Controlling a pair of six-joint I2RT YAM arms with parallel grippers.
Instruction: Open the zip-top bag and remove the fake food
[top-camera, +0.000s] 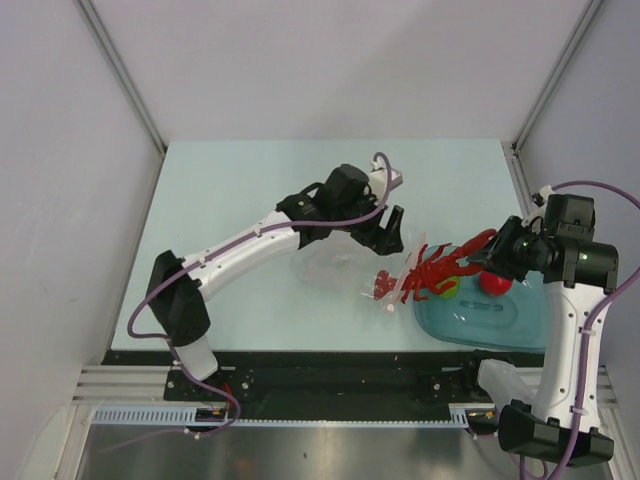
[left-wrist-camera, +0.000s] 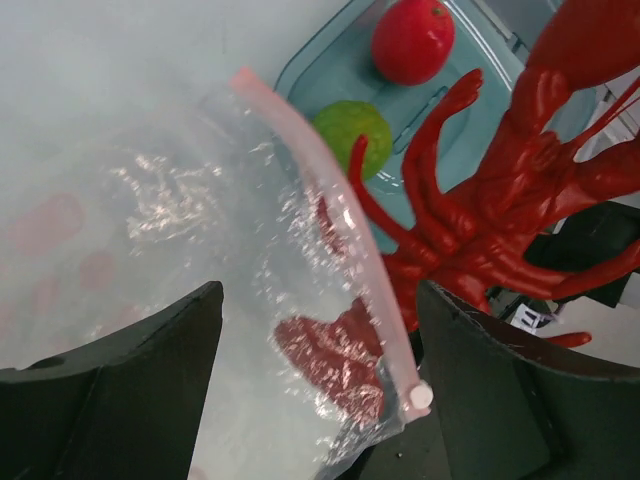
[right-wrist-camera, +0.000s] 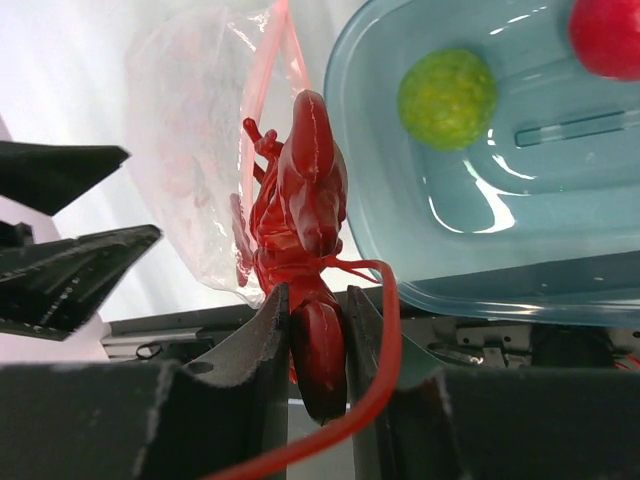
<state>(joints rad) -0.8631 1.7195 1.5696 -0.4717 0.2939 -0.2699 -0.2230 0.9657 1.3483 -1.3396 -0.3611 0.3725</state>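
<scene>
Plastic covers the tail fan, so next my right gripper needs to draw away from the bag, then lower to release over the teal tray (top-camera: 500, 325), which lies below it.
The clear zip-top bag (top-camera: 335, 268) lies on the table, its pink zip strip (left-wrist-camera: 325, 195) running between my left fingers. My left gripper (top-camera: 386, 234) is open above the bag, its jaws wide apart on either side of the bag's corner (left-wrist-camera: 318, 330). My right gripper (top-camera: 487, 258) is shut on a claw of the red lobster (right-wrist-camera: 320, 345). The lobster (top-camera: 437, 270) hangs between bag and tray, its tail fan (left-wrist-camera: 330, 350) still behind the plastic. The lime-green ball (top-camera: 447, 290) and the small red fruit (top-camera: 493, 284) lie in the teal tray (top-camera: 500, 325).
The teal tray (right-wrist-camera: 470, 250) sits at the table's front right, overhanging the near edge. The black rail and arm bases run along the front. Grey walls close in the left, back and right.
</scene>
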